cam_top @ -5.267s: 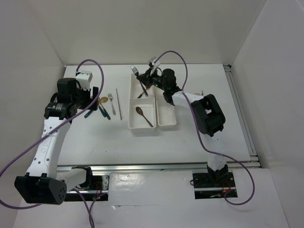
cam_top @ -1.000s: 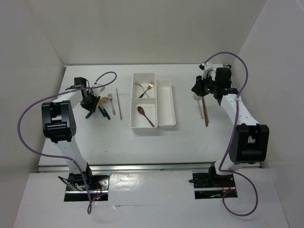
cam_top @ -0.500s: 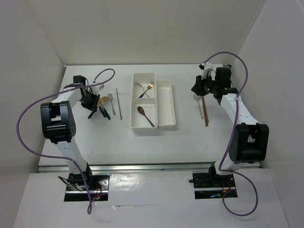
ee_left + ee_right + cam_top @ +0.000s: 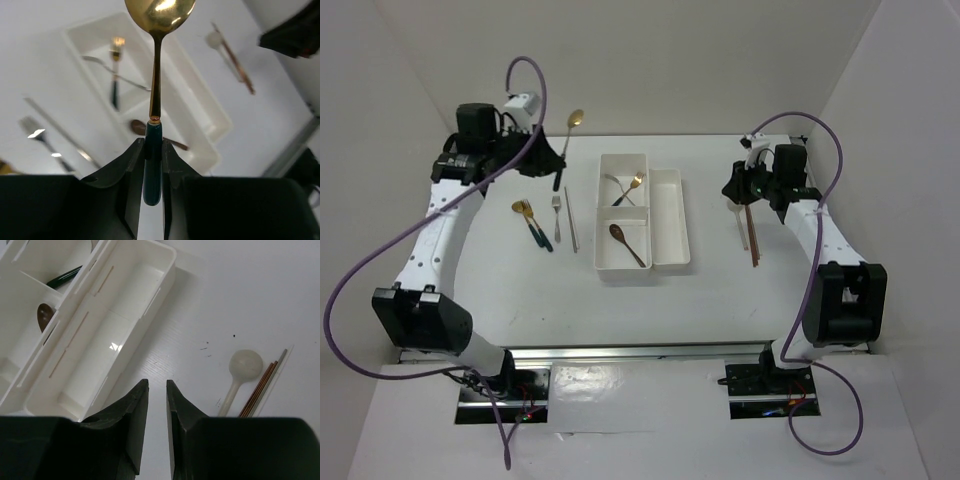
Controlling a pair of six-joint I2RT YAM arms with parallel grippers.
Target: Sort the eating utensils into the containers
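My left gripper next brings the gold spoon back across and down over the near section (image 4: 622, 241) (image 4: 170, 135) of the wide tray, where a wooden spoon already lies.
My left gripper (image 4: 556, 163) is shut on the dark green handle of a gold spoon (image 4: 575, 119), held in the air left of the containers. In the left wrist view the spoon (image 4: 156, 75) points away from the jaws (image 4: 153, 150) toward the wide two-compartment tray (image 4: 90, 37). That tray (image 4: 599, 215) holds a silver fork and a gold fork (image 4: 634, 184) in its far compartment and a brown wooden spoon (image 4: 623, 242) in the near one. The narrow tray (image 4: 670, 220) is empty. My right gripper (image 4: 157, 385) is slightly open and empty, above the table near a white spoon (image 4: 241, 371) and brown chopsticks (image 4: 260, 389).
Left of the trays lie two gold utensils with green handles (image 4: 528, 218), a silver fork (image 4: 556, 214) and a silver chopstick (image 4: 570, 218). The chopsticks (image 4: 750, 232) on the right lie left of the right forearm. White walls close in the table on three sides.
My left arm has lifted the gold spoon off the pile on the left and swung it up and toward the trays. The right gripper has moved away from the trays, jaws slightly wider.
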